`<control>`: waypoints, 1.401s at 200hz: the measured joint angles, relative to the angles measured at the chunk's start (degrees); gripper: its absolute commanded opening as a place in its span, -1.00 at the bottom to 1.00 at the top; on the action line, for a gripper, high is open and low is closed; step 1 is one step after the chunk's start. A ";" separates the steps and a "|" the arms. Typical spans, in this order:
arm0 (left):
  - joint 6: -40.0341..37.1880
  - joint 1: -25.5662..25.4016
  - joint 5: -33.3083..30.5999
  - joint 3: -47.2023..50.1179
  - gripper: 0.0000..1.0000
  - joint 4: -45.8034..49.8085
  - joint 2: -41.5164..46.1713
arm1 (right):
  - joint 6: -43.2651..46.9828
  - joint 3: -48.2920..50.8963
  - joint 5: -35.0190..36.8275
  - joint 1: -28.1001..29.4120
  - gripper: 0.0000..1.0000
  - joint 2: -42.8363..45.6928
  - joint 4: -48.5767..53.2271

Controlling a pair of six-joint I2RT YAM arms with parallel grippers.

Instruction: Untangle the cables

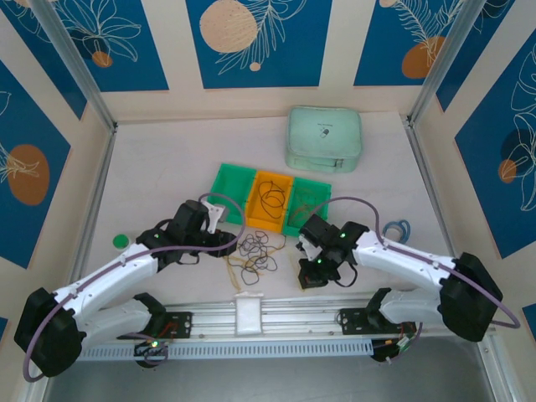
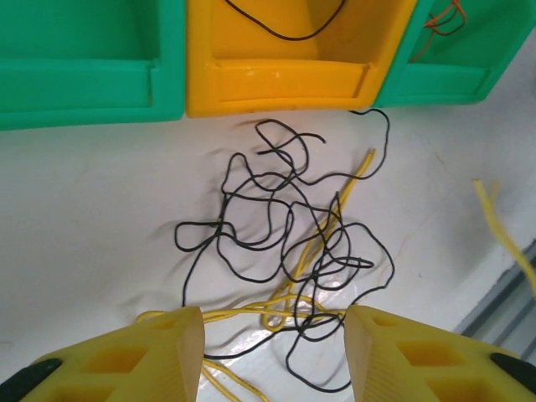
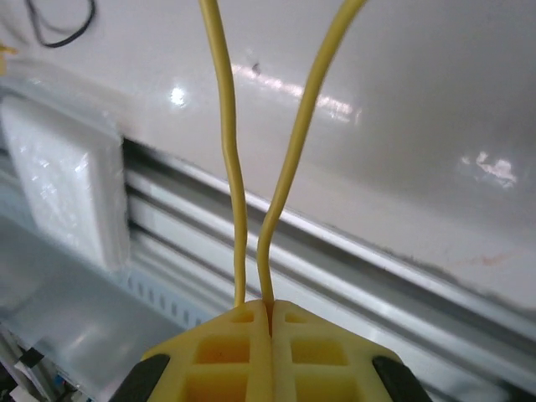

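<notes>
I should next swing my right gripper outward past the yellow bin and let go of the yellow cable over the empty green bin (image 1: 233, 186), because that bin is outward of my gripper.
The cables (image 2: 293, 243) lie as a loose tangle of thin black and yellow loops on the white table, just in front of the bins; from above the cables (image 1: 255, 251) sit between the two arms. My left gripper (image 2: 275, 335) hovers over the tangle's near edge, open, with black and yellow strands lying between its fingers (image 2: 159, 352) but not pinched. My right gripper (image 3: 270, 303) is shut on a yellow cable (image 3: 230, 167), whose two strands rise away from the fingertips. In the overhead view the right gripper (image 1: 311, 275) is right of the tangle, the left gripper (image 1: 224, 241) left of it.
Behind the tangle stand a green bin (image 2: 84, 67), a yellow bin (image 2: 285, 75) holding a black cable, and a green bin (image 2: 456, 67) holding a red-orange cable (image 2: 444, 21). A mint pouch (image 1: 325, 138) lies farther back. A white block (image 1: 249, 311) sits on the near rail.
</notes>
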State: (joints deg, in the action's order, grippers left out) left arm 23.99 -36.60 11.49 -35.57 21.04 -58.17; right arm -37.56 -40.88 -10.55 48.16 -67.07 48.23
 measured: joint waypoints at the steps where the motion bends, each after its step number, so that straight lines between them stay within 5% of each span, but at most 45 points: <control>1: 0.04 0.00 -0.13 0.00 -0.05 0.07 0.09 | -0.02 -0.20 -0.02 0.00 -1.00 0.26 0.22; 56: 2.14 0.02 -9.55 -1.92 0.09 1.29 8.02 | 1.46 -17.64 1.60 -0.48 -1.00 1.01 0.42; 146: 2.75 0.59 -18.08 -4.13 0.09 6.08 13.51 | 6.12 -44.15 1.73 -4.26 -0.98 -32.92 -10.88; 217: 2.51 1.14 -19.54 -4.83 0.08 9.70 15.32 | -0.37 -50.99 -2.03 -6.67 -0.92 -47.56 -18.60; 280: 1.64 1.31 -20.17 -5.22 0.08 11.41 15.21 | -3.69 -53.33 -4.63 -6.60 -0.79 -51.67 -20.41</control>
State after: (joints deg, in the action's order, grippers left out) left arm 25.63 -35.29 -8.69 -40.80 32.45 -42.96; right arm -41.25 -94.21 -15.18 41.56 -118.74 27.81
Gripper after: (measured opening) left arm 0.539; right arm 0.097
